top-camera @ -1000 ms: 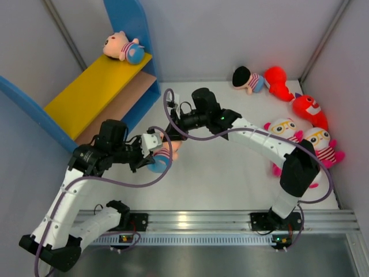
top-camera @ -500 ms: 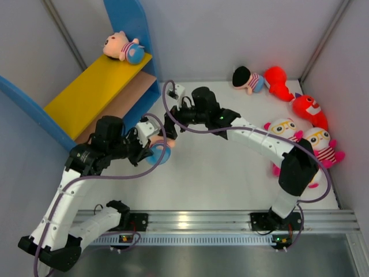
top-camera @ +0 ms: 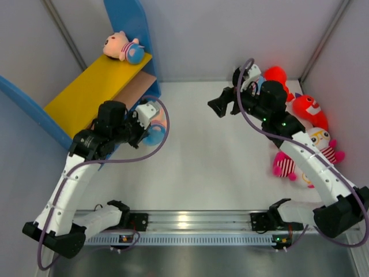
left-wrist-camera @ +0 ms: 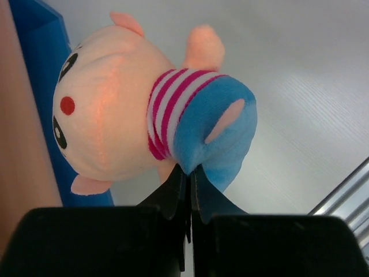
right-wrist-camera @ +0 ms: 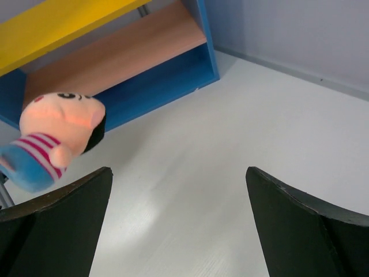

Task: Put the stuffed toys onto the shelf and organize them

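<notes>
The yellow upper board (top-camera: 92, 89) is bare beside the lying doll, so my left gripper should next lift up and outward over it and release the blue pants.
My left gripper (top-camera: 142, 130) is shut on the blue pants of a peach doll (top-camera: 155, 126) in a pink-striped shirt, held just in front of the shelf's tan lower board (top-camera: 136, 86). In the left wrist view the fingertips (left-wrist-camera: 190, 171) pinch the pants of the doll (left-wrist-camera: 115, 115). Another doll (top-camera: 122, 47) lies on the yellow upper board (top-camera: 92, 89). My right gripper (top-camera: 215, 107) is open and empty at mid table; its wrist view shows the held doll (right-wrist-camera: 55, 135) and the shelf (right-wrist-camera: 115, 63) ahead of the gripper (right-wrist-camera: 179, 190).
At the back right lie a black-haired doll (top-camera: 240, 75), partly behind the right arm, two red creatures (top-camera: 278, 75) (top-camera: 309, 107) and two white owls (top-camera: 320, 139) (top-camera: 285, 165). Grey walls close in the table. The blue side panel (top-camera: 130, 23) stands tall at the back.
The right gripper opened, let go of the doll and drew back to the right. The left gripper carried the doll up and back toward the shelf's lower board.
</notes>
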`<state>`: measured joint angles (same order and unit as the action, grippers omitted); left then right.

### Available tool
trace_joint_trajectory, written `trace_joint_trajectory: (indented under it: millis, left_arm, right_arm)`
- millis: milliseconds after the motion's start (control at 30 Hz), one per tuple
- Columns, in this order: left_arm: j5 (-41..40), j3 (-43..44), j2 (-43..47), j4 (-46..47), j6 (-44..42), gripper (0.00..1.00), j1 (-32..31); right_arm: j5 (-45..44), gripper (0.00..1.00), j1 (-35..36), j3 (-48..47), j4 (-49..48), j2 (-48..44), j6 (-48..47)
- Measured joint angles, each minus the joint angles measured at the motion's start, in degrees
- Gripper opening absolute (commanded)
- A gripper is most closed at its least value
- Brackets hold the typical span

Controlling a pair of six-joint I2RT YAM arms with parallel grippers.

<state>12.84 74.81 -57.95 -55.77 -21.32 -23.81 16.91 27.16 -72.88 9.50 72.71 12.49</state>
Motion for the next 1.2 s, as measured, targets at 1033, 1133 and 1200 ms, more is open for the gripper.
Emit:
trace_joint_trajectory:
  millis: [1033, 1133, 1200]
  left_arm:
    - [-6.14, 29.51, -32.54, 15.50, -7.02, 0.10, 28.52]
    - [-6.01, 28.65, -32.59, 17.22, -7.19, 0.41, 28.89]
    - [-6.01, 28.50, -32.59, 18.21, -6.58, 0.50, 28.96]
  right_arm:
    - [1.66, 0.99, -21.44, -4.74, 1.11, 12.68, 4.15]
    - [2.14, 0.99, -26.01, -11.34, -1.53, 23.04, 8.59]
    - [2.97, 0.98, -29.09, -16.33, -3.45, 31.32, 12.11]
